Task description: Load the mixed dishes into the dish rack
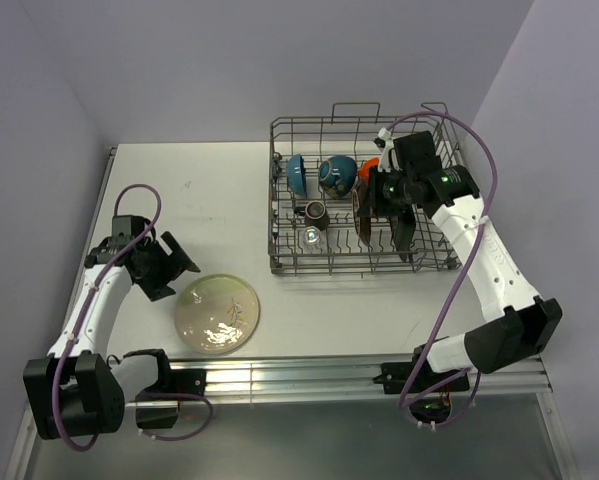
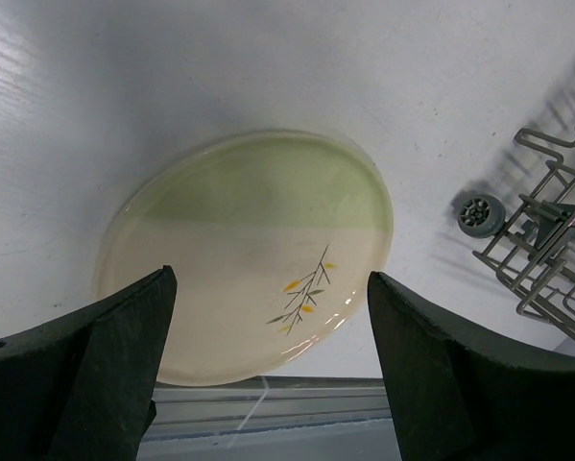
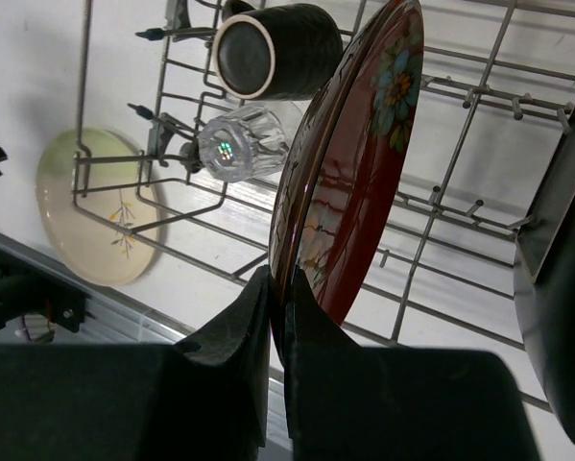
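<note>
The right gripper lowers the saucer [image 3: 364, 173] on edge among the tines and releases it next, as the free rack wires [image 3: 428, 213] beside the black plate lie below it.
The grey wire dish rack [image 1: 276, 205] stands at the far right of the table. In it are a blue-inside bowl [image 1: 297, 173], a dark bowl [image 1: 337, 174], an orange bowl [image 1: 369, 164], a small brown mug [image 1: 314, 211], a clear glass [image 1: 311, 237] and a black square plate [image 1: 404, 228]. My right gripper [image 3: 277, 298] is shut on the rim of the red saucer [image 3: 364, 173], held on edge inside the rack beside the mug [image 3: 268, 50] and the glass [image 3: 234, 144]. The cream round plate [image 1: 217, 313] lies flat near the front edge. My left gripper [image 2: 268, 365] is open just left of the plate [image 2: 249, 254].
The table's front metal rail [image 1: 309, 375] runs just in front of the cream plate. The rack's corner and a small wheel [image 2: 480, 212] show to the right of the plate in the left wrist view. A black plate [image 3: 561, 288] stands close on the saucer's right.
</note>
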